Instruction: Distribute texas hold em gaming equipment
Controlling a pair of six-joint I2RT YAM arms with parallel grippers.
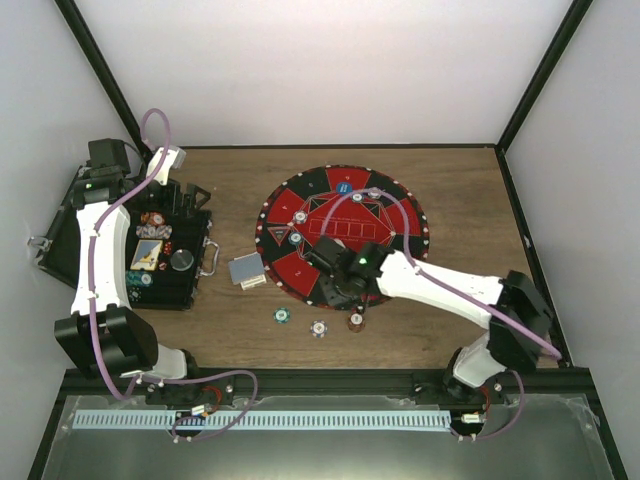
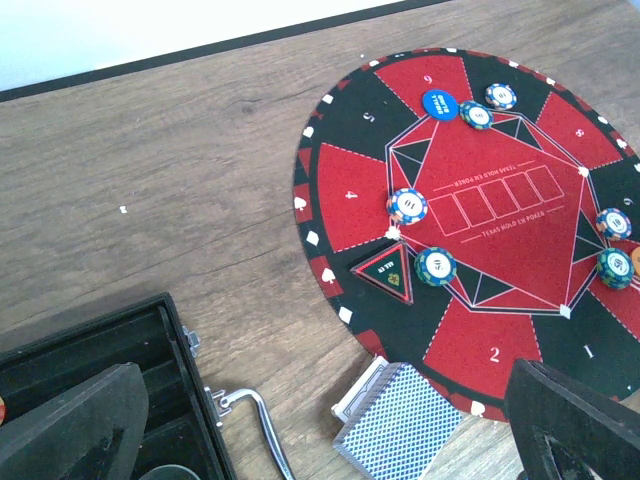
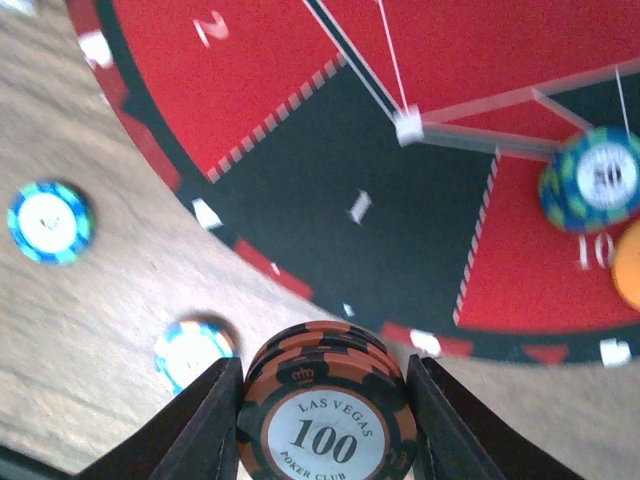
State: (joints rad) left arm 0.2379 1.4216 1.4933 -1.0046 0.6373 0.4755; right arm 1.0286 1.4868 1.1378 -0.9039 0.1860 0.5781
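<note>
The red wedge by the card deck lies to my right gripper's left in the top view, so I will move outward onto it next to release.
My right gripper (image 1: pixel 355 308) (image 3: pixel 325 425) is shut on a small stack of orange-and-black "100" poker chips (image 3: pixel 325 400) (image 1: pixel 355 321), low over the wood just off the near edge of the round red-and-black mat (image 1: pixel 300 265) (image 3: pixel 330 150). Two loose blue-and-white chips (image 1: pixel 283 316) (image 1: pixel 318 327) lie left of it; they also show in the right wrist view (image 3: pixel 50 222) (image 3: pixel 190 350). A grey-blue-backed card deck (image 1: pixel 247 271) (image 2: pixel 400 425) lies at the mat's left edge. Several chips (image 2: pixel 408 206) (image 2: pixel 436 266) and a blue button disc (image 2: pixel 438 102) sit on the mat. My left gripper (image 1: pixel 188 200) (image 2: pixel 320 455) is open and empty above the case.
The open black case (image 1: pixel 170 295) (image 2: pixel 90 350) with a metal handle (image 2: pixel 255 430) stands at the left and holds more chips (image 1: pixel 150 220). An orange disc (image 3: pixel 630 265) and a blue-green chip (image 3: pixel 600 180) sit on the mat's right side. Black frame posts and white walls enclose the table.
</note>
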